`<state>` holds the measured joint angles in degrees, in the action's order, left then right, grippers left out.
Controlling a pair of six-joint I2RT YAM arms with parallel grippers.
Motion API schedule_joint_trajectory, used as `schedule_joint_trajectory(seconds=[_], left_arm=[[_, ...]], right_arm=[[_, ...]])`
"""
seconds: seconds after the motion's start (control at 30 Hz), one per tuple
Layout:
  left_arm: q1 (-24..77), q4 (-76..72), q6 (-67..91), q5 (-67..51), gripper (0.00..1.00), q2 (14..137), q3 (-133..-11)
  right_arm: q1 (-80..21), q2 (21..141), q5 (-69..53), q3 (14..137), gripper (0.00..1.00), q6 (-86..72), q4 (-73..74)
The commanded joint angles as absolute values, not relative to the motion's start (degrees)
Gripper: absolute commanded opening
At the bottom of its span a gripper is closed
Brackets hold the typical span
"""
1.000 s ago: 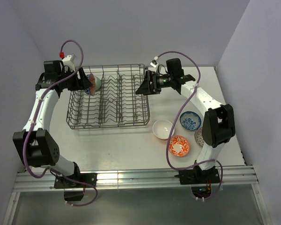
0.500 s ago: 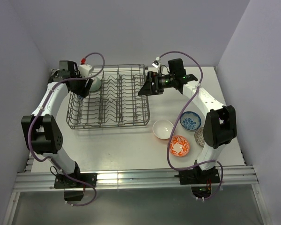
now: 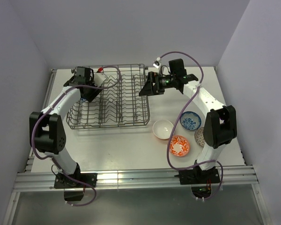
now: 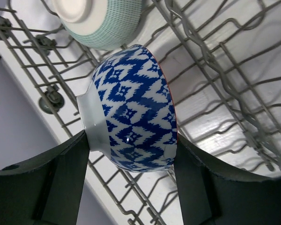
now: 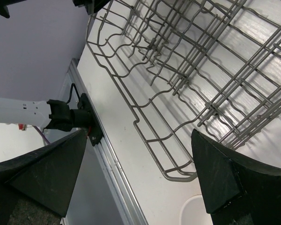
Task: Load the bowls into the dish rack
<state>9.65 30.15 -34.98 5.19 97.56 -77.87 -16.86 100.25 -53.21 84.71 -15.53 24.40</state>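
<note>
My left gripper holds the patterned bowl and should next lower it on its side between the free wires of the rack beside the pale green bowl (image 4: pixel 100 21), then open.
The grey wire dish rack (image 3: pixel 113 101) stands at the back left of the table. My left gripper (image 3: pixel 86 90) is over its left end, shut on a bowl with a blue-white patterned outside and a red-orange rim (image 4: pixel 131 110), held on its side just above the tines (image 4: pixel 225 70). A pale green bowl (image 4: pixel 100 21) sits in the rack right beyond it. My right gripper (image 3: pixel 143 89) hangs open and empty over the rack's right end (image 5: pixel 201 70). On the table to the right lie a white bowl (image 3: pixel 163 129), a blue-white bowl (image 3: pixel 190 120) and a red-orange bowl (image 3: pixel 179 145).
A grey-brown speckled bowl (image 3: pixel 198 137) lies half hidden behind my right arm's lower link. The white bowl's rim (image 5: pixel 196 213) shows just below the right gripper's fingers. Purple cables loop over both arms. Walls close in the table at the left, back and right.
My left arm has come down over the rack's left end, carrying the bowl towards the tines. The right arm has barely moved.
</note>
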Motion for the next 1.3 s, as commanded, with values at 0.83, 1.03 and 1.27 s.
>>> schedule_joint_trajectory(seconds=[0.83, 1.03, 1.27], left_arm=[[13.36, 16.61, -43.77, 14.85, 0.00, 105.12, -78.22], [13.80, 15.03, -44.65, 15.47, 0.00, 105.38, -75.85], [14.15, 14.24, -44.47, 16.52, 0.14, 106.35, -74.27]], right_arm=[[-15.82, 97.73, -52.91, 83.58, 1.00, -13.62, 24.79], [-15.65, 97.73, -53.00, 83.41, 1.00, -13.27, 24.96], [-15.73, 97.82, -53.00, 83.50, 1.00, -13.01, 25.22]])
